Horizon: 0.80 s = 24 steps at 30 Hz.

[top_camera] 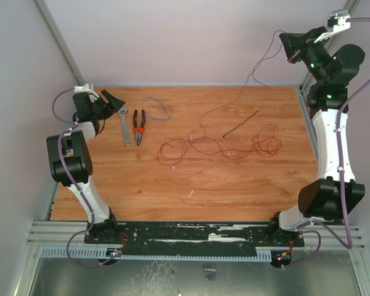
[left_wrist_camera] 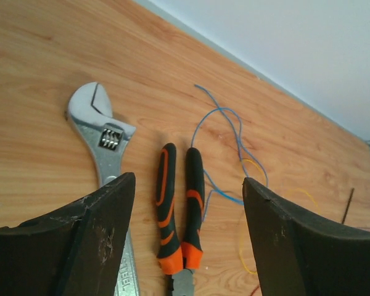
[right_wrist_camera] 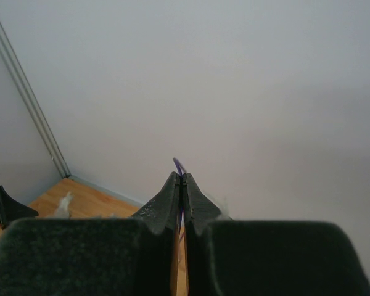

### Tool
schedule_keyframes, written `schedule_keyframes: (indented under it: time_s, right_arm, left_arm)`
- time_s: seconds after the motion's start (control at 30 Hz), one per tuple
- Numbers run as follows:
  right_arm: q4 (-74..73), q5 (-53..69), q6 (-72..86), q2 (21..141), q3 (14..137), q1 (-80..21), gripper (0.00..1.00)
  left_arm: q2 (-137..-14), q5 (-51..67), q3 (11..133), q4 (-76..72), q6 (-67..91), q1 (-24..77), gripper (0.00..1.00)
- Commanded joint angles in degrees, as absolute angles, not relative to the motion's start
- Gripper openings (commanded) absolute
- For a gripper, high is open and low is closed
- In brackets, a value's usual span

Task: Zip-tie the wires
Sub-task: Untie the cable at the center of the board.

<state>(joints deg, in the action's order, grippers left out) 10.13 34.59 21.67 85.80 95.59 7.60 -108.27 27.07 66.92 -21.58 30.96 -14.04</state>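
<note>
I should next bring my left gripper past the pliers and down onto the thin yellow wire, which is below it, to its right in the top view.
The red wires lie in loops on the wooden table, right of centre. A dark grey-purple strand rises from the table to my right gripper, which is raised high at the back right and shut on that strand partway along, its end hanging free. The black zip tie lies flat just behind the red loops. My left gripper is open at the back left, low over the table, with nothing between its fingers.
Orange-handled black pliers and a silver adjustable wrench lie side by side near the left gripper, also in the left wrist view: the pliers, the wrench. A thin blue-grey wire curls behind the pliers. Grey walls enclose the table.
</note>
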Motion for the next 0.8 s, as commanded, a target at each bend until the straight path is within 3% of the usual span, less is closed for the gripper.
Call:
schedule_keyframes:
  time_s: [0.0,0.27,0.53,0.77]
  right_arm:
    - [9.1,35.7,20.8,86.8,98.4,6.9,0.00]
    - [9.6,36.3,21.7,88.8,101.2,5.4,0.00]
    - [9.2,35.3,21.2,88.3,101.2,4.8,0.00]
    - [9.5,35.0,20.9,88.0,100.1,4.8,0.00]
  left_arm:
    - [-103.7,23.8,69.7,-16.0,25.5,-12.6,0.76]
    - [-102.2,23.9,73.2,-11.2,19.8,-0.5,0.77]
    - [-114.3,18.5,83.6,1.0,18.8,11.7,0.77]
    - [-118.6,14.0,82.9,2.7,19.9,17.5,0.75]
